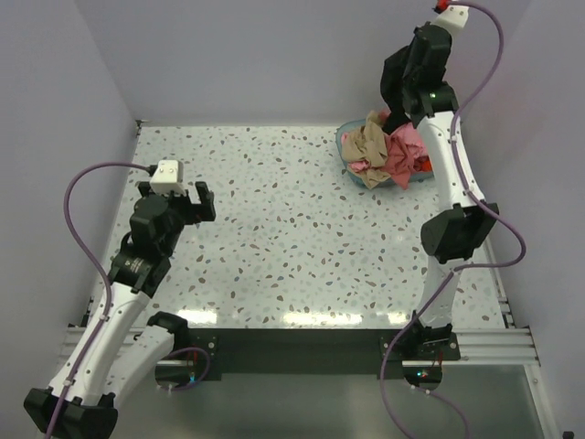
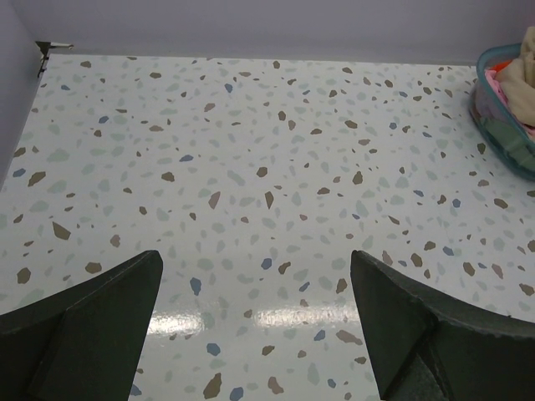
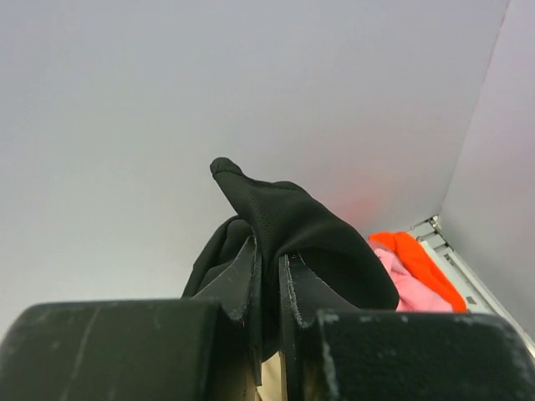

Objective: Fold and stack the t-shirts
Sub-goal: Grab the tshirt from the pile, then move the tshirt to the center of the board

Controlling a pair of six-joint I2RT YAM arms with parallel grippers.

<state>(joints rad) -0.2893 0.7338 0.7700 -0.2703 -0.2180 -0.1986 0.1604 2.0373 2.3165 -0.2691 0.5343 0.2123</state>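
Note:
The right gripper lifts the black t-shirt above the teal basket next, then brings it back over the table's empty middle to lower it.
My right gripper (image 3: 269, 266) is shut on a fold of the black t-shirt (image 3: 309, 221), which bunches over the jaws. In the top view this gripper (image 1: 392, 113) is above the back of the teal basket (image 1: 345, 142), at the table's far right. The basket holds a tan t-shirt (image 1: 369, 143), a pink t-shirt (image 1: 403, 152) and an orange-red one (image 1: 426, 165). Pink (image 3: 410, 288) and orange-red (image 3: 415, 255) cloth show below the right wrist. My left gripper (image 1: 196, 202) is open and empty over the left of the table, far from the shirts; its jaws (image 2: 255, 259) stand wide apart.
The speckled table (image 1: 274, 229) is walled at the back and both sides. The left wrist view catches the basket's rim (image 2: 493, 125) at its right edge, with tan cloth (image 2: 525, 58) on top. A white box (image 1: 167, 172) sits on the left wrist.

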